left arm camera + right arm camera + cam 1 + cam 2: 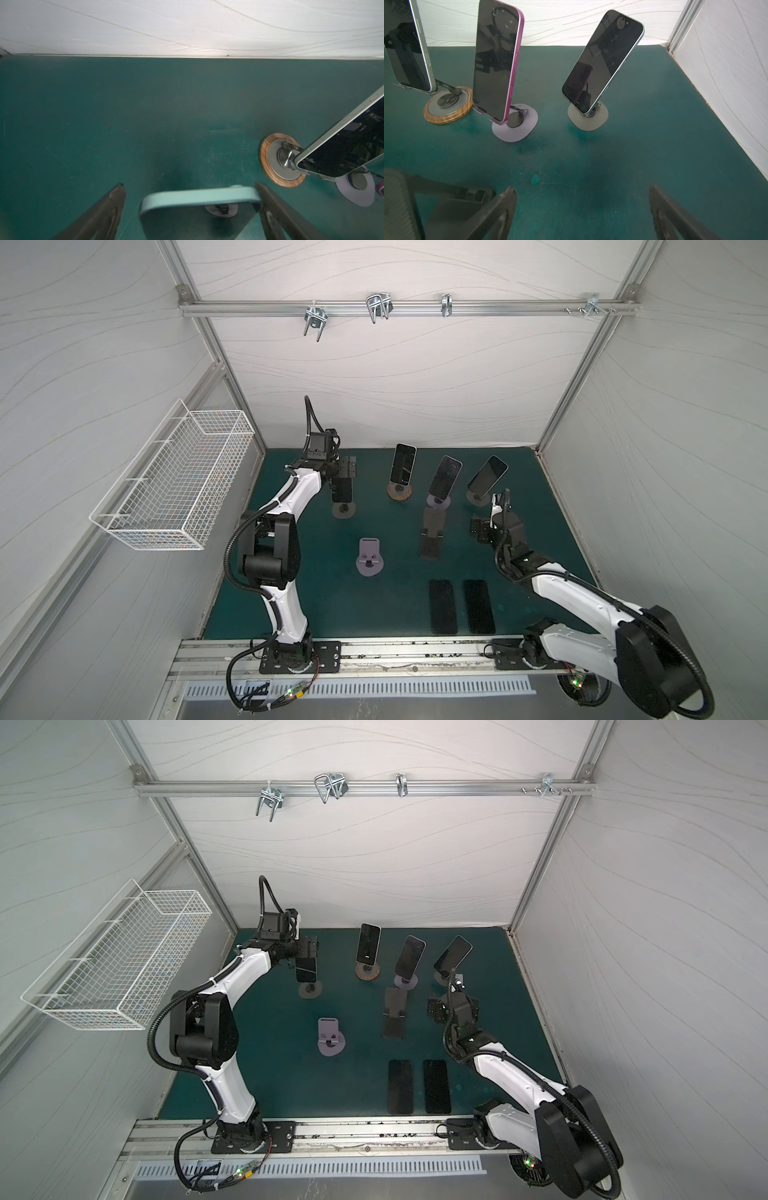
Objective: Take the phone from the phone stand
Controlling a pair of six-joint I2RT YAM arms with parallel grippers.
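My left gripper is above most of the phone. Next it will go down past the phone's top edge, toward the stand's round base, and close on the phone's body.
A phone with a pale teal frame stands on a stand with a grey round base at the far left of the green mat. My left gripper is at the phone's upper end. In the left wrist view the phone's top edge lies between the fingers of my left gripper. One finger touches the phone's corner and the other finger stands apart from it, so the jaws are open. My right gripper hovers low at the right, open and empty.
Three more phones stand on stands at the back: on a wood-rimmed base, a purple base and a grey base. An empty purple stand and an empty black stand sit mid-mat. Two phones lie flat. A wire basket hangs on the left wall.
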